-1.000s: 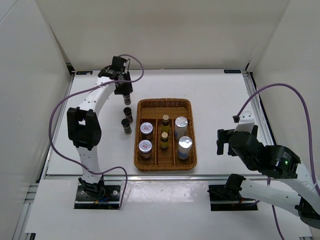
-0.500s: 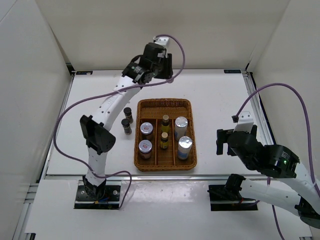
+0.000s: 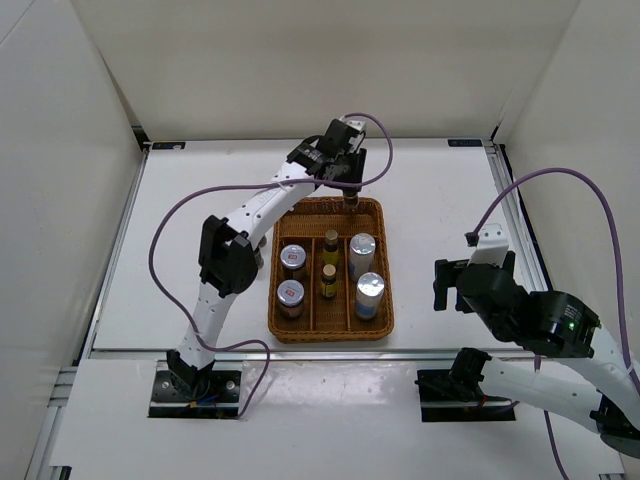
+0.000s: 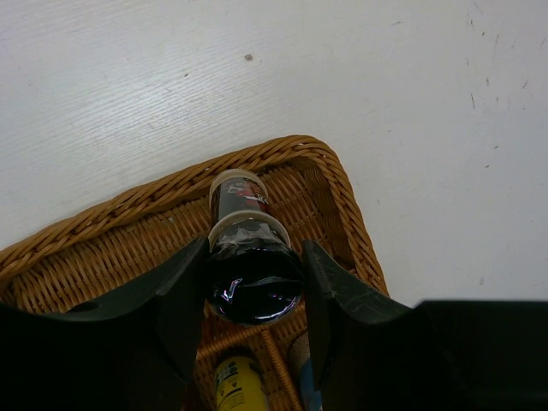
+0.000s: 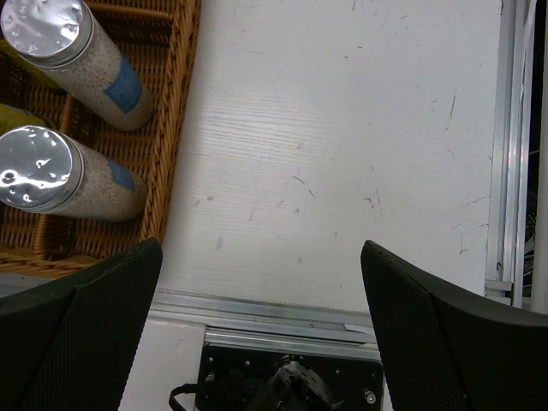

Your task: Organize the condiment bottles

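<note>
Next, my left gripper carries the black-capped bottle down onto the wicker at the tray's far corner beyond the white cylinders (image 3: 368, 295), because that section is still empty.
My left gripper (image 3: 349, 188) is shut on a tiny dark black-capped bottle (image 3: 350, 203). It holds the bottle upright over the far right corner of the wicker tray (image 3: 378, 212). In the left wrist view the fingers (image 4: 184, 291) clamp the bottle (image 4: 240, 195) by its cap. In the tray stand two red-labelled jars (image 3: 292, 259), two amber bottles (image 3: 329, 281) and two white silver-capped cylinders (image 3: 368, 295). My right gripper (image 3: 452, 285) is open and empty, right of the tray. The right wrist view shows the cylinders (image 5: 62, 175). The other two dark bottles are hidden behind my left arm's elbow.
The left arm (image 3: 228, 255) arches over the table left of the tray. White walls enclose the table on three sides. A metal rail (image 5: 505, 171) runs along the right edge. Bare table (image 5: 325, 154) lies between the tray and that rail.
My left arm has swung from the far left of the table to the tray's far right corner, carrying the dark bottle. The right arm has not moved.
</note>
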### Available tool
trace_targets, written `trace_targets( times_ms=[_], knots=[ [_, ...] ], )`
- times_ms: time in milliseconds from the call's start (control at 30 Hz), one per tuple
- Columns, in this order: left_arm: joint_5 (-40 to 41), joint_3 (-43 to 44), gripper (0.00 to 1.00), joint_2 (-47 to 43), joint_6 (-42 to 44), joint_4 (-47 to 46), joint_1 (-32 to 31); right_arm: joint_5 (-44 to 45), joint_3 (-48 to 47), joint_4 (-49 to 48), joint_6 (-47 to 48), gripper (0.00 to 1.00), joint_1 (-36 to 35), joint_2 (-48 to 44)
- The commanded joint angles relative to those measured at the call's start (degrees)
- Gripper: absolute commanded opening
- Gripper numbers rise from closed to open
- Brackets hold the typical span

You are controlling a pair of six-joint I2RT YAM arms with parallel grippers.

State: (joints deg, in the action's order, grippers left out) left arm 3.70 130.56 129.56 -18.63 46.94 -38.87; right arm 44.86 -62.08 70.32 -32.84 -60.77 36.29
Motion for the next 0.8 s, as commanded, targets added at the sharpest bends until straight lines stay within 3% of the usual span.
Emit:
trace_targets(
  times_ms=[0,167,500,733,767],
  knots=[
    [-1.68,1.71,0.27,-0.89,-1.22,-0.88,-0.59,1.28,-0.05,-1.24,-0.47,1.00,-0.13,-0.61],
    [-2.39,2.24,0.28,1.40,-1.93,-0.88,-1.12,1.28,-0.05,-1.24,-0.47,1.00,-0.13,-0.61],
    [-1.68,2.24,0.46,3.69,-1.93,-0.88,-1.12,1.28,-0.05,-1.24,-0.47,1.00,-0.13,-0.61],
    [-1.68,3.29,0.87,3.69,-1.41,-0.88,-1.12,1.28,-0.05,-1.24,-0.47,1.00,-0.13,-1.14],
    [-0.99,3.82,1.00,2.47,-0.88,-0.88,-1.12,1.28,-0.05,-1.24,-0.47,1.00,-0.13,-1.14]
  ],
)
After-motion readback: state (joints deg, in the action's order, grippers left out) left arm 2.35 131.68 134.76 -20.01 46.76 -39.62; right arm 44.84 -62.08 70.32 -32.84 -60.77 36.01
